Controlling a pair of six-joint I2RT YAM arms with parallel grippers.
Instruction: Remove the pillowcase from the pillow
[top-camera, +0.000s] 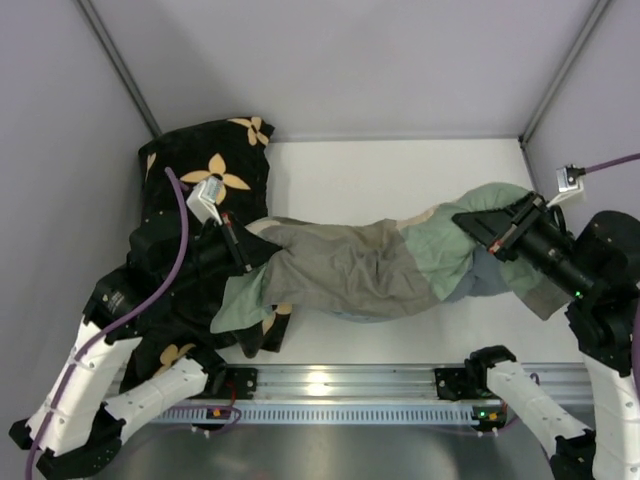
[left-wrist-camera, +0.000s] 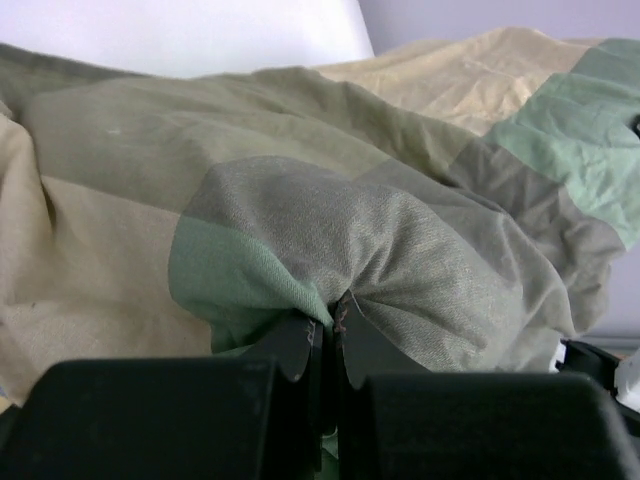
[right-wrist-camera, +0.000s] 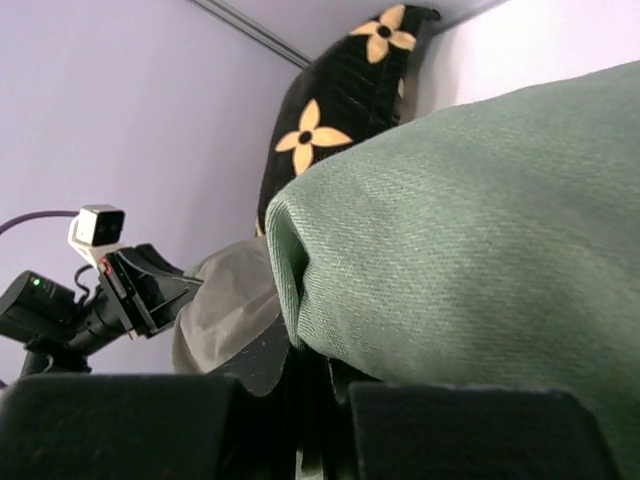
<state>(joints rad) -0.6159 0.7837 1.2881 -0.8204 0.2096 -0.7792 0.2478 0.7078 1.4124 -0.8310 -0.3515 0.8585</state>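
Note:
The white table's bare far edge lies outward of the left gripper and below it, so the robot should next carry the bunched end outward with that gripper, lower it and let it go.
The patchwork pillowcase (top-camera: 370, 265) of cream, olive-grey and pale green hangs stretched above the table between both arms. My left gripper (top-camera: 243, 256) is shut on its left end; in the left wrist view the fabric (left-wrist-camera: 330, 230) bunches into the closed jaws. My right gripper (top-camera: 478, 228) is shut on its pale green right end (right-wrist-camera: 470, 210). A blue-grey patch (top-camera: 492, 275) shows at the lower right. The cream-white pillow is hidden from view.
A black cushion with tan flowers (top-camera: 205, 170) lies at the back left, under and behind the left arm, and shows in the right wrist view (right-wrist-camera: 345, 90). White table (top-camera: 400, 170) lies behind the pillowcase. A metal rail (top-camera: 340, 385) runs along the near edge. Grey walls enclose the space.

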